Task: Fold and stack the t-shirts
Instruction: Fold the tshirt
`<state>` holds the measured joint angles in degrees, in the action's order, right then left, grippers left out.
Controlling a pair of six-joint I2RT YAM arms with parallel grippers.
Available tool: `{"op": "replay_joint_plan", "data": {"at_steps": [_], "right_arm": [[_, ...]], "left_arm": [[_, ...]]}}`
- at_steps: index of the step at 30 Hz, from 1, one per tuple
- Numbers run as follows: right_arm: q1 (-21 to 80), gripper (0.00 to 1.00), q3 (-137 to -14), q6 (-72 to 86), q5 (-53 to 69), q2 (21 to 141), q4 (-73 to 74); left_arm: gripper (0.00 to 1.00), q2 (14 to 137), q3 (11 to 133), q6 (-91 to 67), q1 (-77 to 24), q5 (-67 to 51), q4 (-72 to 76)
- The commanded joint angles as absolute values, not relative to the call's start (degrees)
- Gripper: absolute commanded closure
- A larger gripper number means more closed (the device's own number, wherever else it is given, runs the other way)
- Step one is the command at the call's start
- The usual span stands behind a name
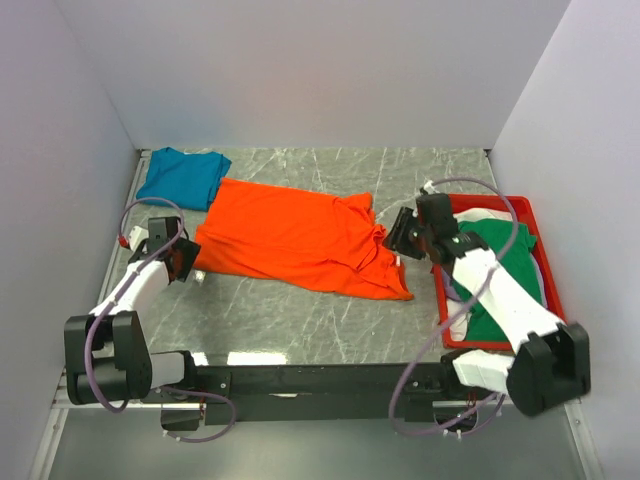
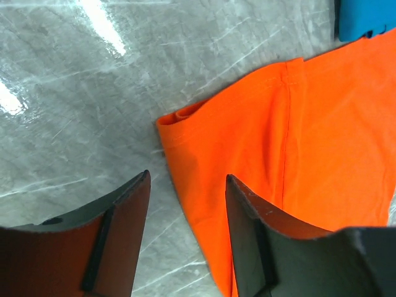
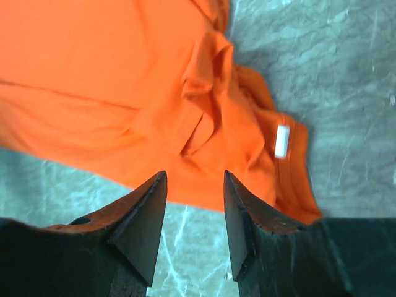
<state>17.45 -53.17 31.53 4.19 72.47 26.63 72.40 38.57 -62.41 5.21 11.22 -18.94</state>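
My left gripper next lowers its open fingers to the orange shirt's bottom hem corner (image 1: 199, 264) (image 2: 167, 125) below and closes on that folded tip, which juts onto bare tabletop.
A bright orange t-shirt (image 1: 300, 237) lies spread across the middle of the table, creased at its right end. A teal blue t-shirt (image 1: 183, 176) lies bunched at the back left. A green t-shirt (image 1: 503, 265) and a white one (image 1: 481, 214) lie in the red tray (image 1: 540, 255). My left gripper (image 1: 190, 260) is open and empty above the orange shirt's bottom hem corner (image 2: 185, 124). My right gripper (image 1: 398, 235) is open and empty above the shirt's right edge (image 3: 204, 148), where a white label (image 3: 281, 140) shows.
The red tray stands at the right, under my right arm. Grey walls close in the table on the left, back and right. The marble table top (image 1: 300, 320) shows in front of the orange shirt.
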Motion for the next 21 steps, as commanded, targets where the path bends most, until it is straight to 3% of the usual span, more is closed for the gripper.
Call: {"op": "replay_joint_plan", "data": {"at_steps": [1,9,14,16,21], "right_arm": [[17.1,0.51,-48.3,33.0,5.4,65.8,24.2],[17.2,0.51,-40.6,33.8,5.4,57.6,25.4],[17.3,0.5,-38.9,34.1,4.6,55.5,26.6],[17.2,0.5,-37.7,34.2,4.2,55.3,26.8],[17.3,0.5,-33.8,35.0,4.6,55.3,25.2]], "left_arm": [[0.43,71.5,37.3,-64.1,5.7,10.5,-14.2],[0.46,76.3,35.7,-64.7,5.7,10.5,-10.2],[0.53,79.4,35.7,-64.9,5.6,10.9,-8.7],[0.58,80.3,35.9,-64.6,5.6,11.8,-8.6],[0.8,82.7,37.3,-63.7,5.6,13.4,-9.0]]}}
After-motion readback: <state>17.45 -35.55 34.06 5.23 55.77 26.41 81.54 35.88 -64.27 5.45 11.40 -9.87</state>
